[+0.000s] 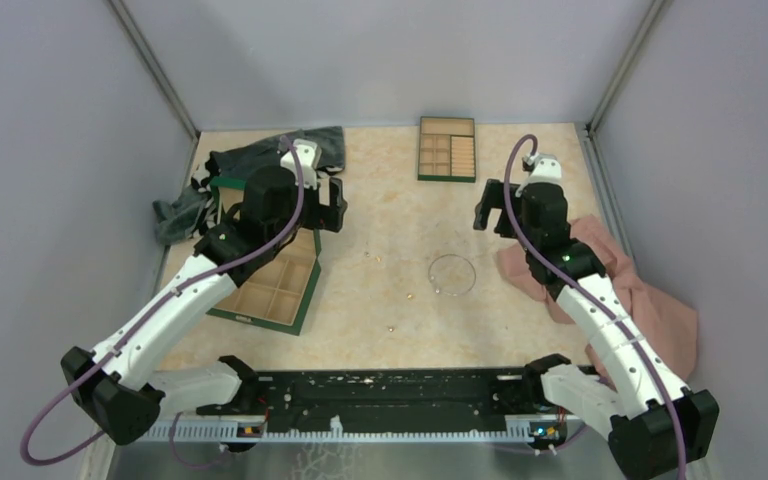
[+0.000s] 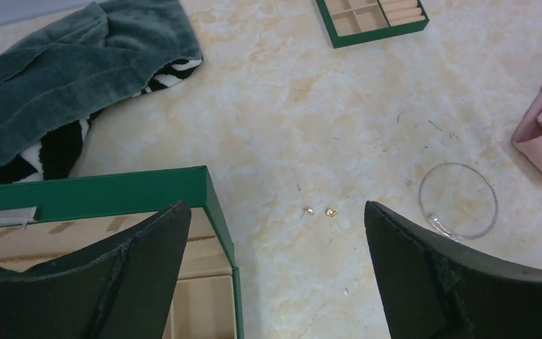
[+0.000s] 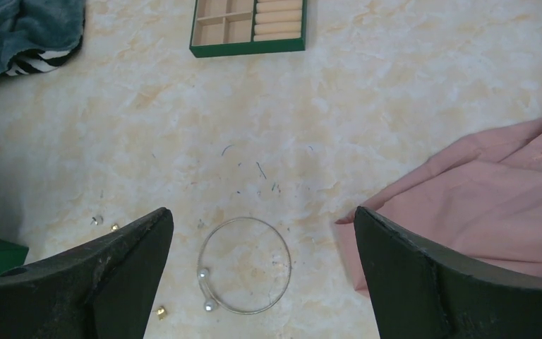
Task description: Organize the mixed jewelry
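Observation:
My left gripper moves back and down next onto the green box's side (image 1: 310, 289) (image 2: 238, 304) facing the gold specks, since the box's thin rim stands clear for open fingers.
A thin silvery wire hoop (image 1: 432, 275) with two pearl ends lies flat on the table's middle right. It shows in the right wrist view (image 3: 202, 273) below and between my fingers, and in the left wrist view (image 2: 434, 217). Tiny gold specks (image 1: 371, 257) lie scattered left of it, two of them close together (image 2: 332, 212) and one beside the hoop (image 3: 160, 313). My left gripper (image 1: 333, 205) (image 2: 275, 205) is open and empty above the table, beside the green box. My right gripper (image 1: 488, 212) (image 3: 262, 210) is open and empty above the hoop.
An open green box with tan compartments (image 1: 305, 300) (image 2: 208, 187) lies under the left arm. A smaller compartment tray (image 1: 447, 148) (image 3: 247, 48) sits at the back. A dark green cloth (image 1: 175, 215) (image 2: 56, 63) lies back left, and a pink cloth (image 1: 650, 300) (image 3: 494, 191) on the right.

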Motion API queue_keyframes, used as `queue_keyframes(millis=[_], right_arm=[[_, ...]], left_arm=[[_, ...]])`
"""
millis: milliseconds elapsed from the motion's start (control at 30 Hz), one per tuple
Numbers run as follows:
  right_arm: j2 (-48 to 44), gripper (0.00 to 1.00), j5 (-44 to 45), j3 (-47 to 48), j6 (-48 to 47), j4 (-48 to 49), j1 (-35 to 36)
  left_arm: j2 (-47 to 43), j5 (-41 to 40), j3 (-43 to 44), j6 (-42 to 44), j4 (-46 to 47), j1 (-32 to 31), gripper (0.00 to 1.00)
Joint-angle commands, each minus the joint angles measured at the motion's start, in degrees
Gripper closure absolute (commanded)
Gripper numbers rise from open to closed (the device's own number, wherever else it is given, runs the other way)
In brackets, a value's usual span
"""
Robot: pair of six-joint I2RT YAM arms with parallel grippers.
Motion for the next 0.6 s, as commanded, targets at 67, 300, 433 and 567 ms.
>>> queue_keyframes(millis=[67, 300, 433, 567], right_arm=[[-0.41, 0.01, 1.3, -0.56, 2.1, 3.41, -0.04], [-0.18, 0.01, 1.45, -1.21, 2.25, 4.13, -0.02], [0.46, 0.01, 1.76, -1.52, 2.36, 5.08, -0.02], [2.73, 0.01, -1.45, -0.64, 1.76, 6.68, -0.03]], left_arm=[[-1.34, -5.09, -1.45, 3.18, -2.41, -0.05, 0.01], [-8.3, -4.44, -8.05, 2.76, -6.31, -0.06, 0.01], [-14.48, -6.19, -13.51, 0.44, -8.43, -0.06, 0.01], [-15.6, -4.37, -16.94, -3.69, -10.86, -0.1, 0.01]])
